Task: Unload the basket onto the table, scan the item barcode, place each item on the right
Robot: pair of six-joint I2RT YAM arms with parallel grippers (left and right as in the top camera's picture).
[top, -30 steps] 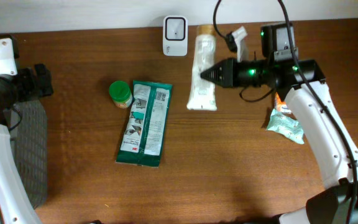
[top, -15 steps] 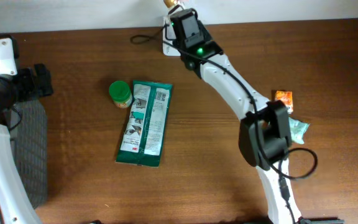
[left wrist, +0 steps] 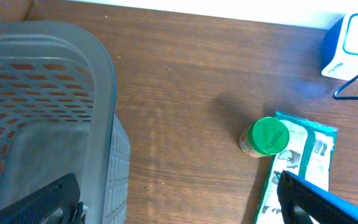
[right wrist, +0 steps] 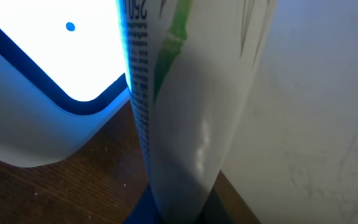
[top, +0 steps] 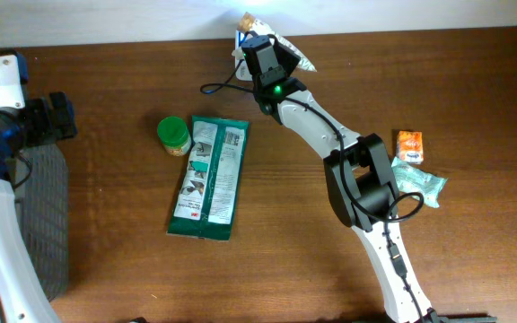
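My right gripper swings the tube away and back toward the orange packet and teal pouch [top: 413, 165] next, since it is already close beside the lit scanner.
The item is a white tube [right wrist: 191, 93] with green print, standing close beside the lit, blue-rimmed scanner [right wrist: 55, 74]. My right gripper [right wrist: 179, 211] is shut on the tube's lower end. From overhead, the right gripper [top: 260, 47] is at the table's back edge and covers most of the scanner [top: 240, 40]. The tube [top: 293, 57] sticks out to its right. Small black print runs down the tube's edge on the scanner side. My left gripper [left wrist: 179, 205] hangs open and empty at the far left, between the basket and the green packet.
A grey mesh basket [left wrist: 36, 112] stands at the left edge. A green-lidded jar [top: 174, 135] and a long green packet [top: 209, 178] lie left of centre. An orange packet [top: 409, 144] and a teal pouch [top: 416, 184] lie at the right.
My right arm lifted the tube off the table and swung it left to the scanner at the back edge. The left arm has stayed where it was.
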